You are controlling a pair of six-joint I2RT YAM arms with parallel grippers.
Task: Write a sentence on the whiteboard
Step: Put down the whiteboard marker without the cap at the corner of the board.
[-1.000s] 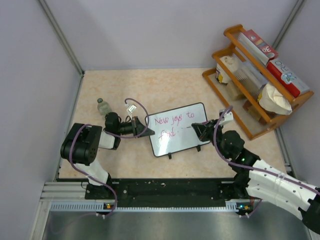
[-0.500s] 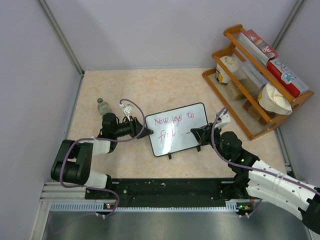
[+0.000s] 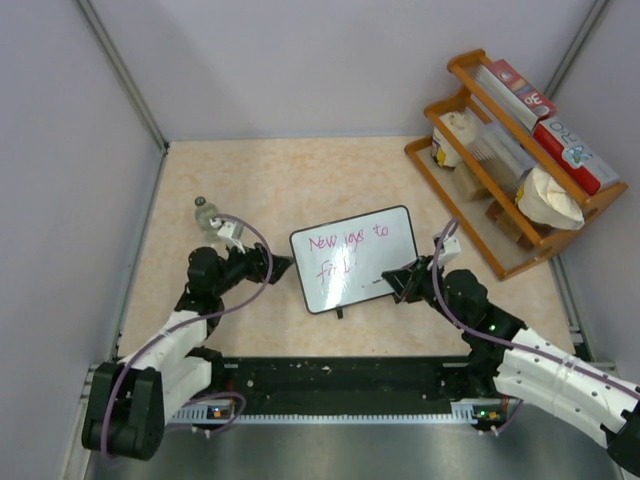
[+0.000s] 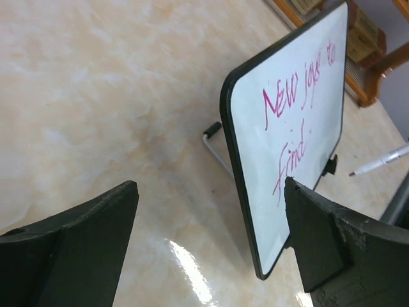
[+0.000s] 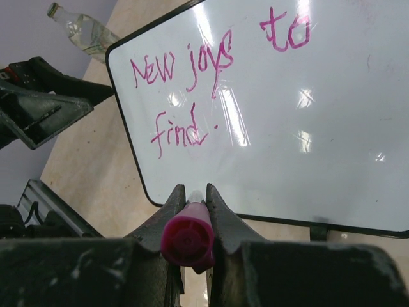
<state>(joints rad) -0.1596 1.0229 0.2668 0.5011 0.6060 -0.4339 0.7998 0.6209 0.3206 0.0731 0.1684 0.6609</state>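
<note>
My right gripper draws back and down next, since the sentence point(image 3: 345, 250) is finished. It then releases the marker on the bare tabletop that lies below it, before the whiteboard.
The whiteboard point(image 3: 360, 262) stands on its small feet mid-table, black-framed and tilted back. On it the sentence point(image 3: 345, 250) is in pink marker and reads "New joys to find." in two lines. My left gripper point(image 3: 281, 266) is open just off the board's left edge and holds nothing. In the left wrist view its fingers point(image 4: 70, 256) stand wide, with the whiteboard point(image 4: 300, 192) ahead of them. My right gripper point(image 3: 397, 279) is shut on a pink marker point(image 5: 188, 238). The marker's tip hangs close in front of the whiteboard point(image 5: 319, 128), below the sentence point(image 5: 192, 70).
A wooden rack point(image 3: 520, 160) with boxes and bags stands at the right, close behind the right arm. A small clear bottle point(image 3: 207, 213) stands behind the left gripper. Grey walls close in the table on three sides.
My left gripper has opened, let go of the whiteboard's left edge, and its arm has swung back. The right gripper with the marker has shifted slightly nearer.
</note>
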